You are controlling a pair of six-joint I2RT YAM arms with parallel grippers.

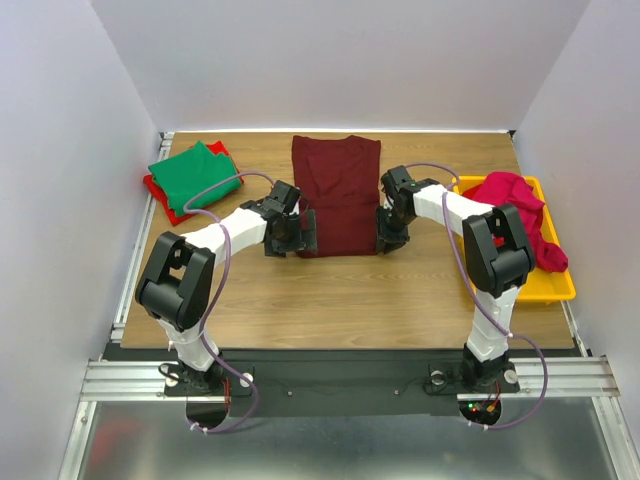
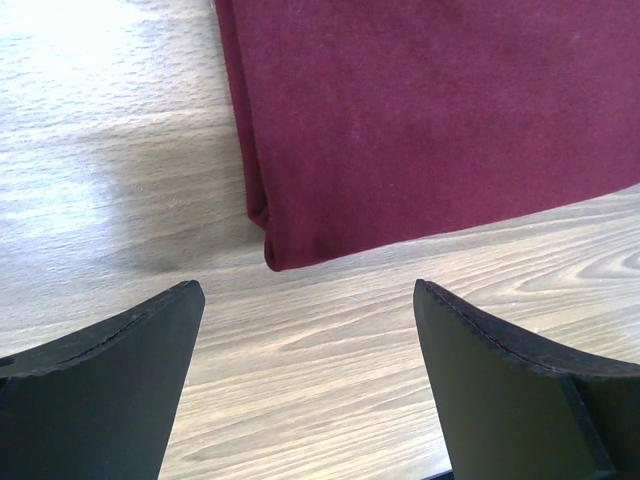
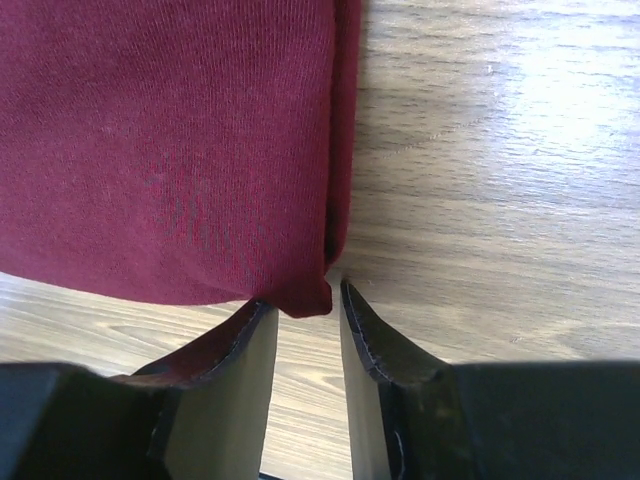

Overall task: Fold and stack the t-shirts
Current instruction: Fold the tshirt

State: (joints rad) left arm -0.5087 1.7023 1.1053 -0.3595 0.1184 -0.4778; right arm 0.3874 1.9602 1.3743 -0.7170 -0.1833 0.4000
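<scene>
My left gripper moves down next onto the maroon t-shirt's near corner [image 2: 284, 252] just beyond its wide-open fingers and closes, since only bare wood lies between them.
A dark maroon t-shirt [image 1: 335, 190], folded into a long strip, lies flat at the table's middle back. My left gripper [image 1: 305, 232] is wide open just off its near left corner [image 2: 285, 255], with bare wood between the fingers [image 2: 305, 285]. My right gripper [image 1: 388, 235] is at the near right corner. Its jaws are narrowly apart, and the shirt corner [image 3: 300, 295] sits between the tips [image 3: 303, 300] without looking clamped. A folded green t-shirt [image 1: 195, 172] lies on a red one [image 1: 160, 195] at the back left. A bright pink t-shirt [image 1: 520, 215] is crumpled in the tray.
A yellow plastic tray [image 1: 555, 290] stands at the right edge of the wooden table [image 1: 330, 300]. White walls close in the back and both sides. The arms' bases sit on a metal rail at the near edge.
</scene>
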